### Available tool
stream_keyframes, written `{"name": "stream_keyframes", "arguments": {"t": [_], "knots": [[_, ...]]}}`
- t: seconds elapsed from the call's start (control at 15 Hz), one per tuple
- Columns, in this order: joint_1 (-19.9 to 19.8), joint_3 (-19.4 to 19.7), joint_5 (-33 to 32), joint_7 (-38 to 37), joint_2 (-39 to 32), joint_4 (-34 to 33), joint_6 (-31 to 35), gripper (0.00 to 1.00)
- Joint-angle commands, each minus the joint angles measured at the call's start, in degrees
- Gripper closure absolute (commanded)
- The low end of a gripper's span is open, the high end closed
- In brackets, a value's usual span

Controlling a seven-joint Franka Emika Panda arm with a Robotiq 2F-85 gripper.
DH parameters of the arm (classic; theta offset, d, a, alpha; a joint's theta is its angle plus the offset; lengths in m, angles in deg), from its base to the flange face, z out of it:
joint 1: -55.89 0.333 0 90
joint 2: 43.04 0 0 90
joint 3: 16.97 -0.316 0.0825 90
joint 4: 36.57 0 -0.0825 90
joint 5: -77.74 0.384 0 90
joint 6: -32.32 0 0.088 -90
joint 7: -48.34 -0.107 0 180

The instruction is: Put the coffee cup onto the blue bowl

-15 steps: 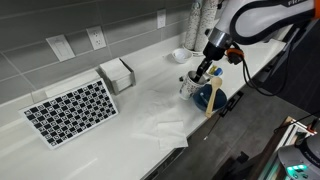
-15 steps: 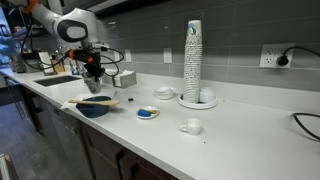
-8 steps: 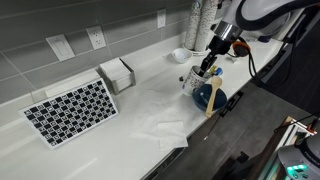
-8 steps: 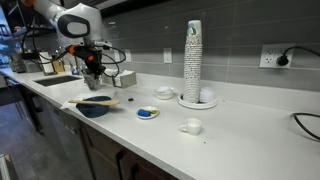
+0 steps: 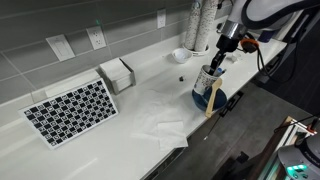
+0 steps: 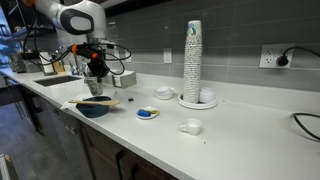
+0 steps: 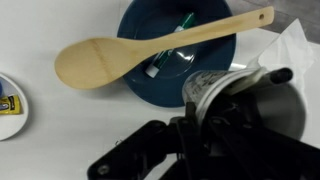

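The gripper lowers into the blue bowl's open part beside the wooden spoon (image 7: 140,56) next. It releases the coffee cup there, since the cup still hangs above the bowl.
The coffee cup (image 7: 203,84), whitish with dark markings, is held in my shut gripper (image 7: 212,112). In the wrist view it hangs above the near rim of the dark blue bowl (image 7: 150,90). A wooden spoon (image 7: 140,56) lies across the bowl, and a small pen-like item lies inside it. In both exterior views the gripper (image 5: 212,72) (image 6: 97,72) holds the cup (image 5: 209,80) in the air above the blue bowl (image 5: 203,99) (image 6: 95,110), apart from it.
A yellow-and-blue item (image 6: 147,113) lies beside the bowl. Small white bowls (image 6: 162,92) (image 5: 180,55), a tall cup stack (image 6: 193,60), a napkin box (image 5: 117,73), a checkerboard (image 5: 70,110) and white paper (image 5: 160,126) are on the counter. The counter edge runs right by the bowl.
My gripper has lifted the cup and carried it sideways from beside the blue bowl to above it. The bowl and spoon have not moved.
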Motion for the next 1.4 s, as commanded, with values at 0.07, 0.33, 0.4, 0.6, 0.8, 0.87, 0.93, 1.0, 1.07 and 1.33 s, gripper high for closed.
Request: {"name": "stream_keyframes", "arguments": {"t": [0.07,0.33,0.4,0.6,0.8,0.87,0.93,1.0,1.07,1.33], "knots": [[-0.1,-0.5,-2.4,-0.7,-0.2,0.3,-1.9,0.99],[0.0,-1.0,-3.2,-1.2,-1.3,0.6,-1.2,0.99],[0.0,-1.2,-3.6,-1.4,-1.6,0.6,-1.3,0.99],[0.1,-1.6,-4.0,-1.7,-2.6,0.7,-0.8,0.99],[0.2,-2.3,-4.6,-3.0,-3.6,1.0,0.7,0.99],[0.3,-2.5,-4.7,-3.6,-4.0,1.0,1.3,0.99],[0.3,-2.7,-4.7,-4.0,-4.4,1.1,1.8,0.99],[0.4,-3.0,-4.9,-4.6,-4.8,1.1,2.3,0.99],[0.5,-3.2,-4.9,-5.1,-5.2,1.2,3.0,0.99],[0.8,-4.2,-5.8,-7.3,-6.8,1.1,6.1,0.99]]}}
